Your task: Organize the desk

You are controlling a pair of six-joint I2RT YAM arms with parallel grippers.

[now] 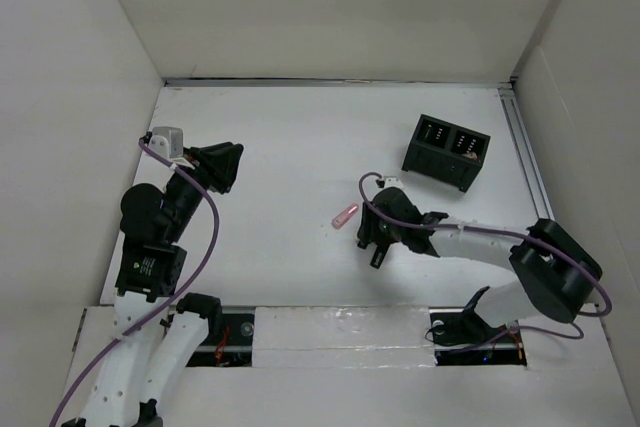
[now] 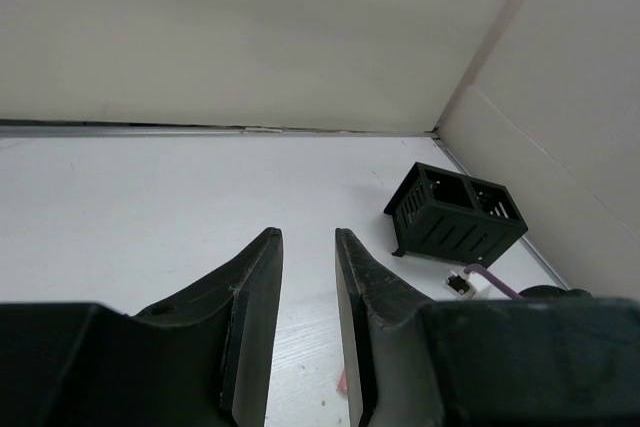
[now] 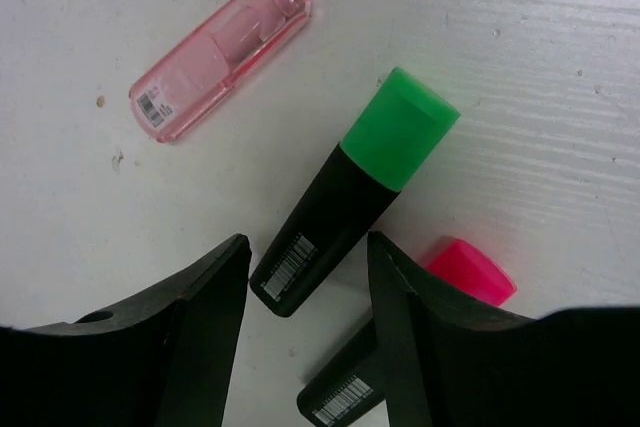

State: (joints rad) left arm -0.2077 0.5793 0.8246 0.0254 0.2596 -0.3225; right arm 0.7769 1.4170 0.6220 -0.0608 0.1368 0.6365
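Observation:
The green-capped highlighter's joint, where the cap meets its black body, is outward of the robot's open fingers, so the right gripper needs to shift outward along the highlighter to that joint next.
On the white desk my right gripper is open and low over two black highlighters. In the right wrist view the green-capped highlighter lies with its tail end between my fingertips. The pink-capped highlighter is partly hidden under the right finger. A clear pink marker lies apart at upper left; it also shows in the top view. My left gripper is open and empty, held above the desk at the left. The black organizer box stands at the back right.
White walls border the desk on three sides. A metal rail runs along the right edge. The organizer box also shows in the left wrist view, with the right arm's cable in front of it.

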